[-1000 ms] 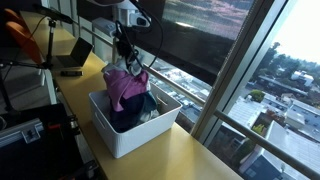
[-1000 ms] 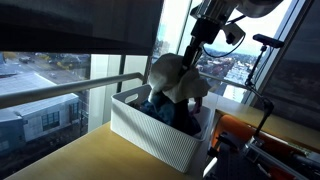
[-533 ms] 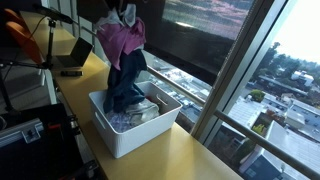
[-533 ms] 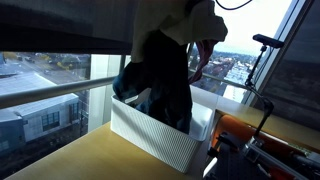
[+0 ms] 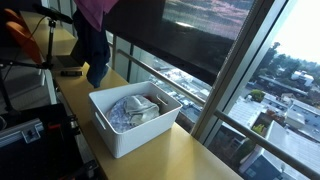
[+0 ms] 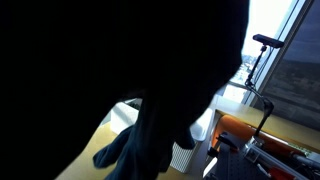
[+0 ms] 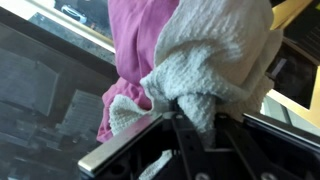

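Observation:
The bunched grey-white towel hangs high over the counter between the white basket and the laptop. I should lower it there with my gripper.
In the wrist view my gripper is shut on a bunched grey-white towel, and a pink garment hangs with it. In an exterior view the bundle hangs high at the upper left, well clear of the white basket: pink cloth on top, a dark blue garment dangling below. The gripper itself is above that picture's top edge. Light-coloured clothes still lie in the basket. In an exterior view the dark hanging cloth fills most of the picture, close to the camera.
The basket stands on a yellow wooden counter along a large window. A laptop sits farther back on the counter. An orange object and a stand are at the counter's end.
The bundle of clothes has risen out of the basket and swung away toward the laptop end of the counter. It now covers most of the view of the nearer exterior camera.

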{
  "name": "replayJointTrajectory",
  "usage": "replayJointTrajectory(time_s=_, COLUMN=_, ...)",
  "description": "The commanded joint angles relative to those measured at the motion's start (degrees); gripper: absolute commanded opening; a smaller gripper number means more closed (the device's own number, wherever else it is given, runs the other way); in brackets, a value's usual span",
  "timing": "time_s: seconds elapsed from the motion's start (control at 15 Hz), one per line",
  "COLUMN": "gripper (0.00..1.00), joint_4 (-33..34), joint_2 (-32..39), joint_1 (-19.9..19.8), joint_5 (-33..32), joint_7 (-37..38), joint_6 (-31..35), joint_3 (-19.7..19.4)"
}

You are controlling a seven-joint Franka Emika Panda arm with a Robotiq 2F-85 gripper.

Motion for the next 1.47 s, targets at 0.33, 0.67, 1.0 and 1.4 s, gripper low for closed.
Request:
replayJointTrajectory(time_s=0.33, gripper=0.05, joint_4=8.13, joint_2=12.36, joint_1=0.81, joint_5=-2.47, joint_7=-0.4, joint_6=-1.59, joint_3=-0.36)
replayJointTrajectory(time_s=0.67, gripper=0.05, joint_4=1.6, joint_2=14.27, joint_1=-1.95, joint_5=4.62, joint_7=-2.76, joint_6=0.13, joint_3=-5.57)
replayJointTrajectory(time_s=1.0, gripper=0.05, joint_4=-4.25, joint_2=16.32, joint_1=-1.07, joint_5=6.78, joint_7=-1.88, joint_6=3.29, joint_3=-5.31)
replayJointTrajectory(time_s=1.4, gripper=0.62, joint_4=-6.52, joint_2=17.96, joint_1=-0.61, joint_5=5.25, joint_7=-1.48, joint_6=4.6, joint_3=-6.22)
